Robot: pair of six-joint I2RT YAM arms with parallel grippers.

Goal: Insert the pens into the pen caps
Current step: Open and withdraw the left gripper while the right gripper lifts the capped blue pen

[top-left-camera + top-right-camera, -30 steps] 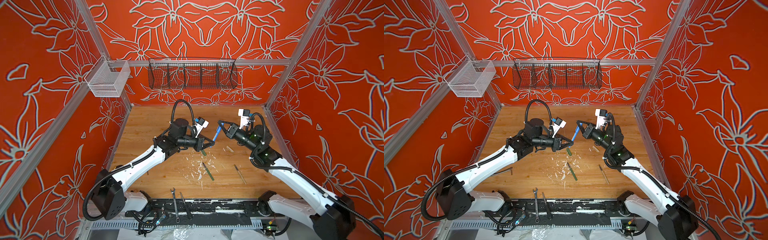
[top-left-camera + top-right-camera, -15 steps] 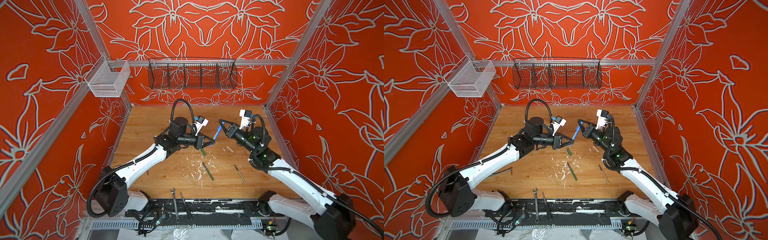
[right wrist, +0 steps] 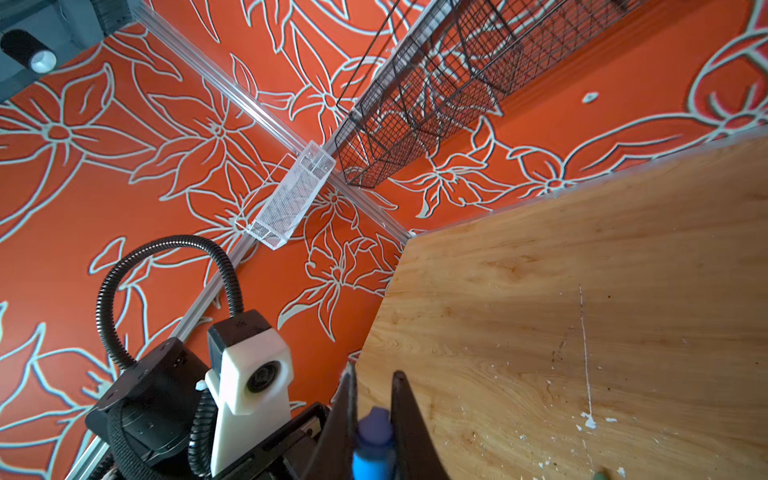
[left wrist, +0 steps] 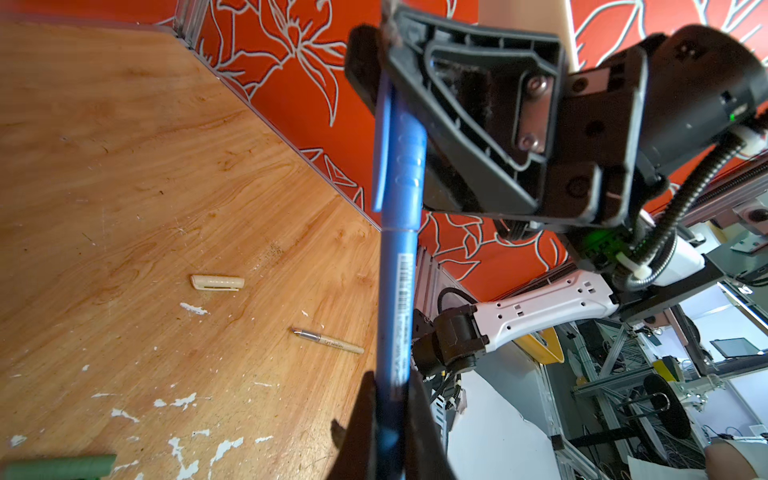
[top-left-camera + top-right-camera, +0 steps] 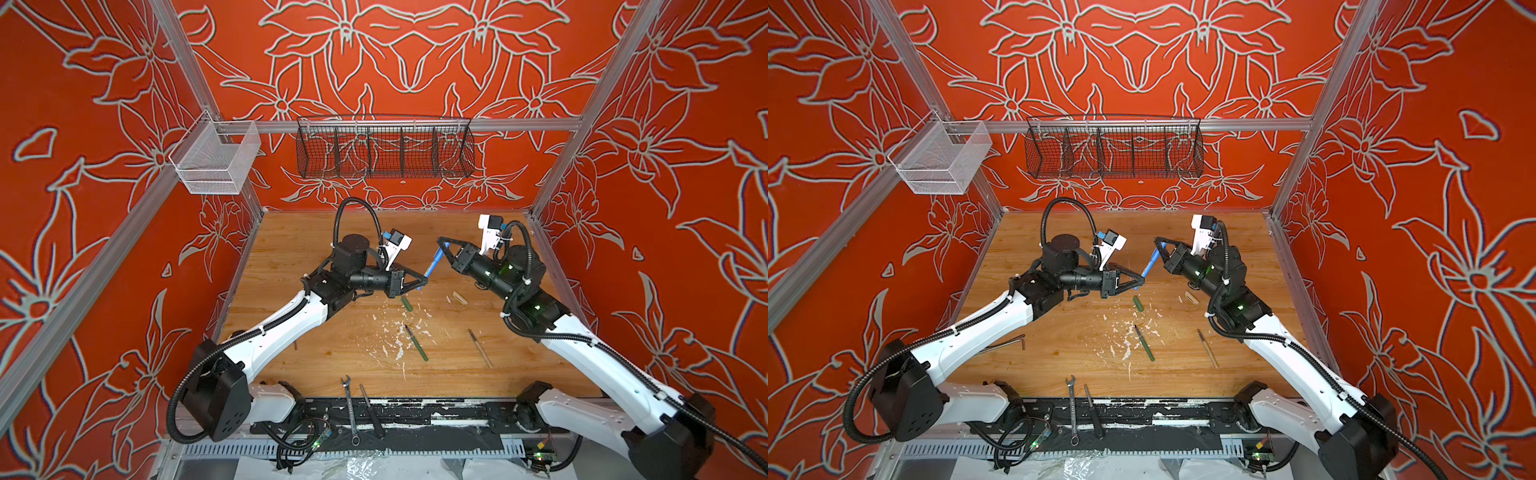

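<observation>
The blue pen's cap is seated, so my right gripper will next turn fingers-down, lower the pen onto the bare wood beside the tan cap [image 5: 459,297] and release it.
The blue pen [image 5: 430,268] hangs slanted above the table with its blue cap [image 4: 401,158] seated on it. My left gripper [image 5: 422,284] is shut on the pen's rear end, with its fingers against the barrel [image 4: 397,299] in the left wrist view. My right gripper [image 5: 441,245] is shut on the cap end [image 3: 374,440]. On the table lie a green cap [image 5: 407,303], a green pen [image 5: 417,343], a tan cap [image 5: 459,297] and a tan pen [image 5: 480,348], all apart from both grippers.
White flecks [image 5: 395,336] litter the wood around the green pen. A silver wrench [image 5: 349,409] and a black slim tool [image 5: 371,411] lie at the front edge. A hex key [image 5: 1003,344] lies at the left. A black wire basket [image 5: 384,151] and a white mesh basket [image 5: 214,160] hang on the walls.
</observation>
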